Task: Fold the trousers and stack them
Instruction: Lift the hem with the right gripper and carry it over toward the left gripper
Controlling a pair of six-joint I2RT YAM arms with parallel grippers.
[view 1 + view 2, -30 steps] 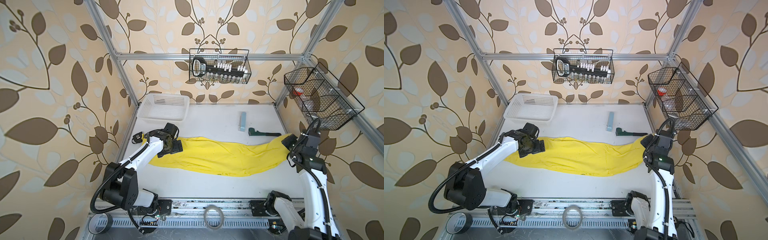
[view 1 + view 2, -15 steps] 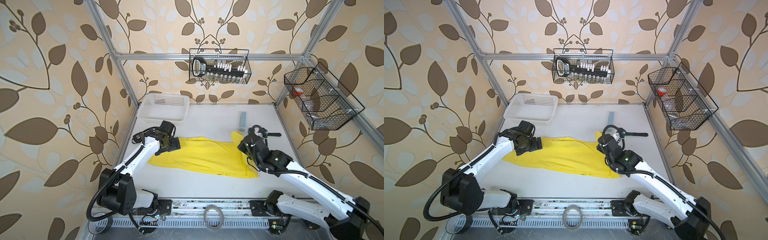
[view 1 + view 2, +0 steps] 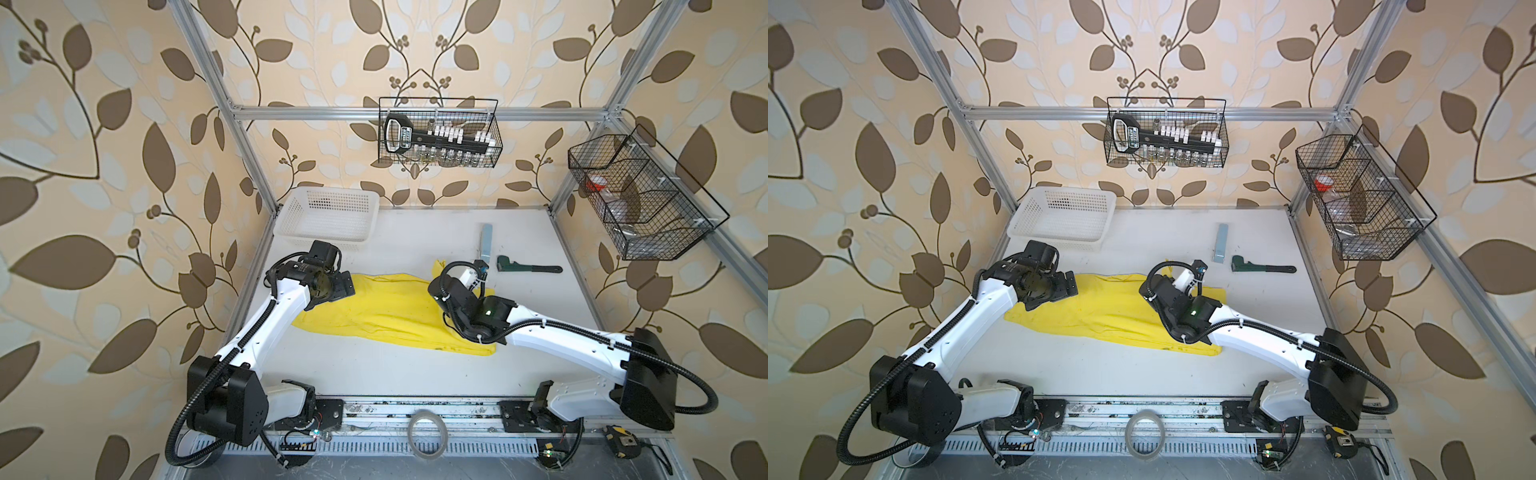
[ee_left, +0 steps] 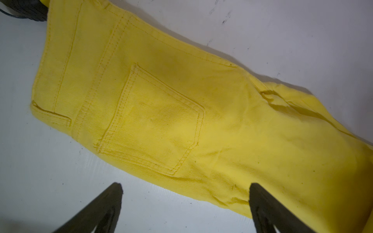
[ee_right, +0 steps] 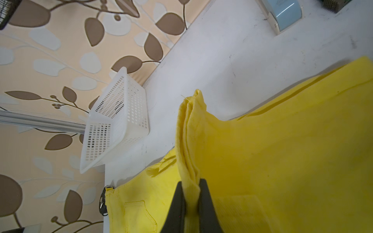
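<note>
My right gripper moves toward the trousers' waist end next, lowers onto the trousers' middle (image 3: pixel 393 304) (image 5: pixel 168 189) and releases. The bunched fold of the leg end still stands raised above the trousers.
The yellow trousers (image 3: pixel 386 311) (image 3: pixel 1100 316) lie across the middle of the white table, their leg end doubled back over the rest. My right gripper (image 5: pixel 190 182) is shut on a bunched fold of the leg end and holds it raised above the cloth near the table's middle (image 3: pixel 444 272). My left gripper (image 4: pixel 185 186) stands open by the waist end (image 3: pixel 345 286), with nothing between its fingers. One of its fingers is over the cloth's edge, the other over bare table. The left wrist view shows the trousers' back pocket (image 4: pixel 153 123).
A white basket (image 3: pixel 328 218) (image 5: pixel 115 125) stands at the back left corner. A pale blue bar (image 3: pixel 486 241) and a green pipe wrench (image 3: pixel 528 266) lie behind the right gripper. Wire baskets (image 3: pixel 440 137) (image 3: pixel 640 199) hang on the frame. A tape roll (image 3: pixel 428 432) lies at the front rail.
My right arm has swung from the table's right edge to the middle, carrying the leg end leftward and folding the trousers shorter. The left gripper has stayed open by the waist.
</note>
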